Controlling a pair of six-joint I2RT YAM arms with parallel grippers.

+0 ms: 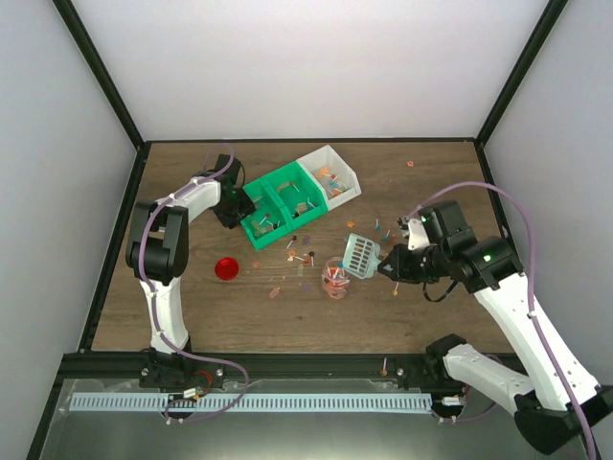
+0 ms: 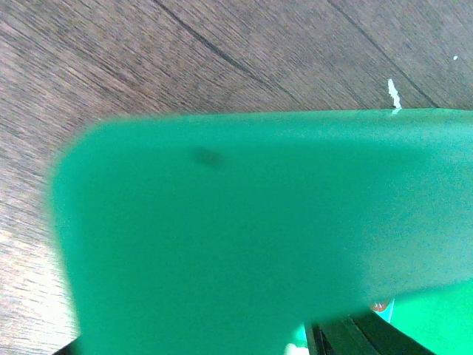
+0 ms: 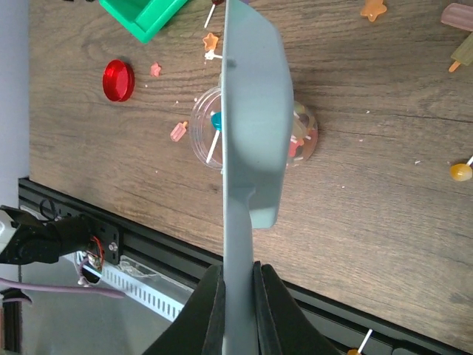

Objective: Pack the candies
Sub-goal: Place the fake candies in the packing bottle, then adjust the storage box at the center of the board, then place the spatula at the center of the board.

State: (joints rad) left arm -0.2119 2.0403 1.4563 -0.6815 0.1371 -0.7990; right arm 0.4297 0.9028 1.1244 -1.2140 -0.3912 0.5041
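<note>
The scoop should go outward and down with my right gripper, which then releases it on the bare tabletop [image 1: 394,192] beside the white bin.
The candies [image 1: 299,251] are tiny fake sweets and lollies strewn over the wooden table between a green bin [image 1: 278,206] and a clear jar [image 1: 335,279]. More candies [image 3: 299,140] show inside the jar [image 3: 199,126]. My right gripper [image 3: 238,296] is shut on the handle of the pale blue-green spatula [image 3: 251,111], which is held edge-on near the jar. Seen from the top, the spatula head [image 1: 361,255] sits just right of the jar, with the right gripper [image 1: 393,264] to the right of it. My left gripper [image 1: 233,209] grips the green bin's left end. That bin's wall [image 2: 259,222] fills the left wrist view, and only one dark finger [image 2: 347,340] shows.
A white bin [image 1: 330,177] with candies adjoins the green one at the back. A round red lid [image 1: 226,268] lies left of the jar, and is also visible from the right wrist [image 3: 118,80]. A stray lolly [image 3: 460,171] lies to the right. A black rail [image 1: 287,364] runs along the table's near edge.
</note>
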